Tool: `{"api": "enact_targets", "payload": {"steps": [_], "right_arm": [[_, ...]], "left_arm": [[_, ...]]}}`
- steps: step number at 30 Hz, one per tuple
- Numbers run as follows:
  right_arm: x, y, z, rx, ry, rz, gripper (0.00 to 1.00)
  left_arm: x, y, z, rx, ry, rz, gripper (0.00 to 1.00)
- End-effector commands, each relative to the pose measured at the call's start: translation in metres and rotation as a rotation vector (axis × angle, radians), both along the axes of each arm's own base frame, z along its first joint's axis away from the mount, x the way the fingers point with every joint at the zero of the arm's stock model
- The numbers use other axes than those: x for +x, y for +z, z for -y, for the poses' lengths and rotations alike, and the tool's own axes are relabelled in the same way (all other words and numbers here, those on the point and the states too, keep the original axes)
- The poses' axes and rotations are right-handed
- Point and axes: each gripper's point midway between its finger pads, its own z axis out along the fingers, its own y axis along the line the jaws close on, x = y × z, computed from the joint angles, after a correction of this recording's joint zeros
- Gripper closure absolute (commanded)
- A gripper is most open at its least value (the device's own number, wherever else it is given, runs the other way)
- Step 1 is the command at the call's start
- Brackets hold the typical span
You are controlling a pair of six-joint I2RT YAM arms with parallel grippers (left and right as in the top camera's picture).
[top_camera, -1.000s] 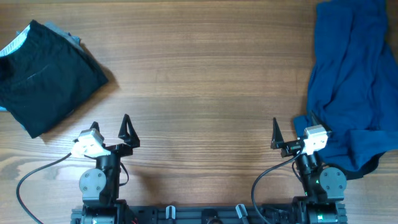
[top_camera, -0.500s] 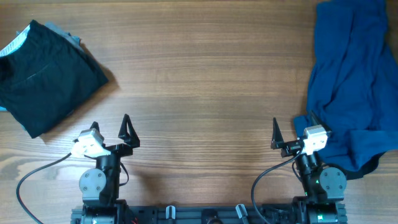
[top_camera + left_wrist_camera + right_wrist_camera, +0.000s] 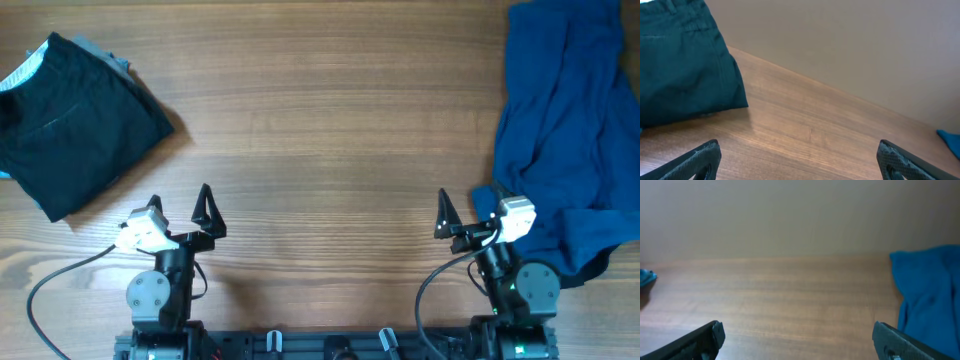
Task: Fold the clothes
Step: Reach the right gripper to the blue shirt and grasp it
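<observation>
The blue garment's bunched corner (image 3: 484, 200) sticks out onto bare wood below my right gripper, so the gripper will next tilt its open fingers down and lower them over it.
A large deep-blue garment (image 3: 565, 130) lies crumpled along the table's right side; its edge shows in the right wrist view (image 3: 932, 295). A folded black garment (image 3: 75, 125) with a pale blue-white edge (image 3: 22, 72) lies at the far left and shows in the left wrist view (image 3: 682, 65). My left gripper (image 3: 178, 203) is open and empty at the near left, apart from the black garment. My right gripper (image 3: 468, 208) is open and empty at the near right, its right finger close beside the blue garment's lower edge.
The wooden table (image 3: 330, 120) stretches between the two garments. A plain wall rises behind the table's far edge in both wrist views. The arm bases and cables sit at the near edge.
The right arm has shifted slightly to the right. The left arm and both garments have not moved.
</observation>
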Motion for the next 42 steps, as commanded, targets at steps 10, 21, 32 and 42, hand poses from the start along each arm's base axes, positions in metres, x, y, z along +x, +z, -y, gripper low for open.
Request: {"api": "enact_targets", "payload": {"steps": [10,21,32,42], "right_arm": [[0.034,0.002,0.029,-0.058,-0.168,-0.708,0.00],[0.002,-0.111,0.106,-0.003,-0.685,-1.262,0.04],[-0.001,-0.158,0.089,0.088,-0.601,-1.380,0.35],[0.004,-0.172,0.079,0.144,-0.546,-1.345,0.80]], "left_arm": [[0.029,0.040,0.004,-0.018,-0.020,-0.474,0.00],[0.038,0.023,0.004,-0.021,-0.018,-0.608,0.00],[0.037,0.022,0.004,-0.024,-0.017,-0.613,0.00],[0.036,0.021,0.004,-0.024,-0.018,-0.620,0.00]]}}
